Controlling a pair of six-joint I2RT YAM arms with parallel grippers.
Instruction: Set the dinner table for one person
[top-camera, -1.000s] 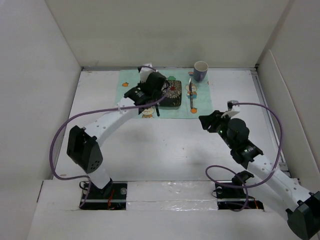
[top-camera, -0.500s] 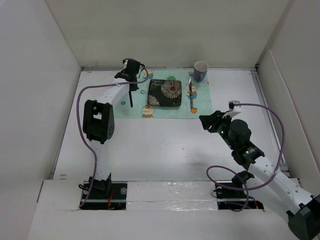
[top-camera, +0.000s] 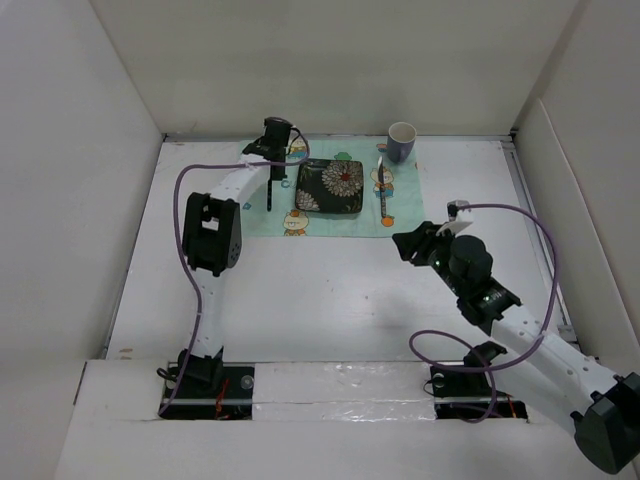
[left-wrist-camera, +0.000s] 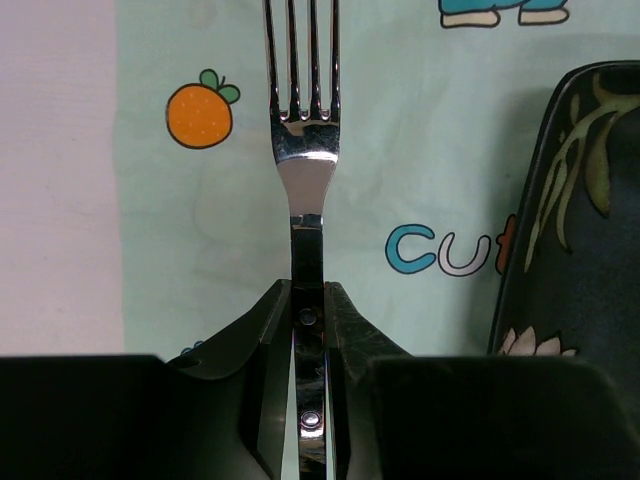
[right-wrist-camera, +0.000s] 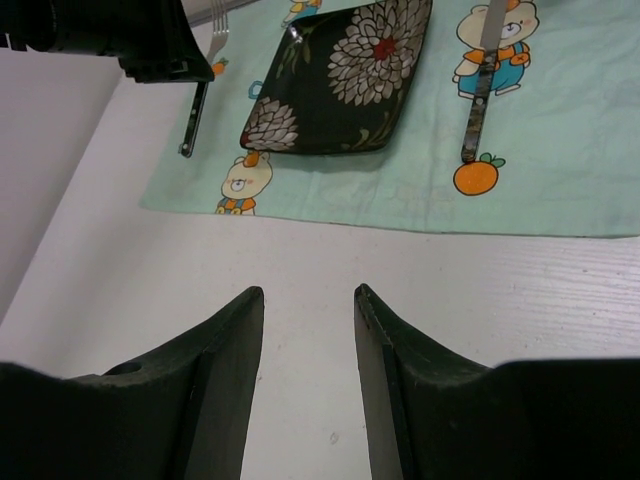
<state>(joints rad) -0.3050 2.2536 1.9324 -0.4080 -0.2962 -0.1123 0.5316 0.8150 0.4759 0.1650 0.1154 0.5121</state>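
Note:
My left gripper lowers to the mint-green cloth next and opens off the dark handle, since the fork already lines up beside the plate, opposite the knife.
My left gripper (top-camera: 273, 168) is shut on the dark handle of a silver fork (top-camera: 271, 192). It holds the fork low over the mint-green cartoon-print cloth (top-camera: 405, 205), just left of the black flowered plate (top-camera: 331, 186). In the left wrist view the fork (left-wrist-camera: 305, 140) points away from the gripper (left-wrist-camera: 309, 290), with the plate's edge (left-wrist-camera: 585, 220) on the right. I cannot tell if the fork touches the cloth. My right gripper (top-camera: 408, 243) is open and empty above the white dinner table (top-camera: 300, 290), near the cloth's front edge; its wrist view (right-wrist-camera: 308, 295) shows this too.
A knife (top-camera: 382, 188) lies on the cloth right of the plate. A blue-and-white mug (top-camera: 402, 141) stands at the cloth's far right corner. White panels wall the table on the left, back and right. In the right wrist view I see the plate (right-wrist-camera: 345, 85), knife (right-wrist-camera: 480, 90) and fork (right-wrist-camera: 195, 115).
My left arm has swung off the plate to the cloth's left part, carrying the fork, then eased right towards the plate's left edge. My right gripper has shifted slightly left.

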